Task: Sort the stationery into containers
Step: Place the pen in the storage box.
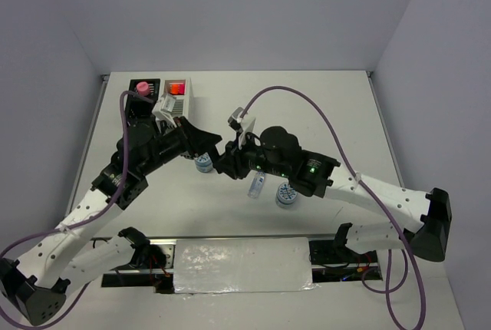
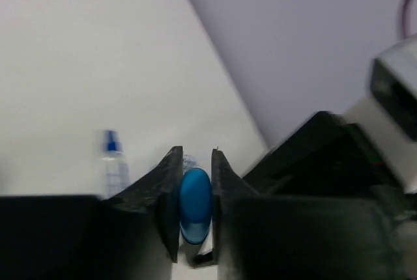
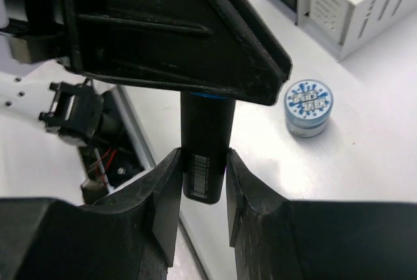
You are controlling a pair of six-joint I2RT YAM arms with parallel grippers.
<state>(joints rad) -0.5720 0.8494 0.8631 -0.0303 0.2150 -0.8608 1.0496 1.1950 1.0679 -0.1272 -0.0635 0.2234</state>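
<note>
My left gripper should next turn outward, carry the highlighter over that box's far section (image 1: 177,89), go down and release it, because an orange-red cap stands in the white box.
The blue-capped black highlighter is held in the air between both grippers. My left gripper (image 2: 194,163) is shut on its blue cap (image 2: 195,205). My right gripper (image 3: 203,163) is shut on its black body (image 3: 208,137), with the barcode end between the jaws. In the top view the two grippers meet at mid-table, left (image 1: 211,148) and right (image 1: 227,163). One light-blue tin (image 1: 203,163) stands under them and also shows in the right wrist view (image 3: 309,107). The clear blue-capped tube (image 1: 256,186) and a second tin (image 1: 286,194) lie by the right arm.
The joined black box (image 1: 144,89) and white box (image 1: 179,98) stand at the far left. A pink cap shows in the black one and an orange-red cap in the white one. The white box (image 3: 352,0) shows in the right wrist view. The tube (image 2: 114,166) is to the right of the left gripper's fingers.
</note>
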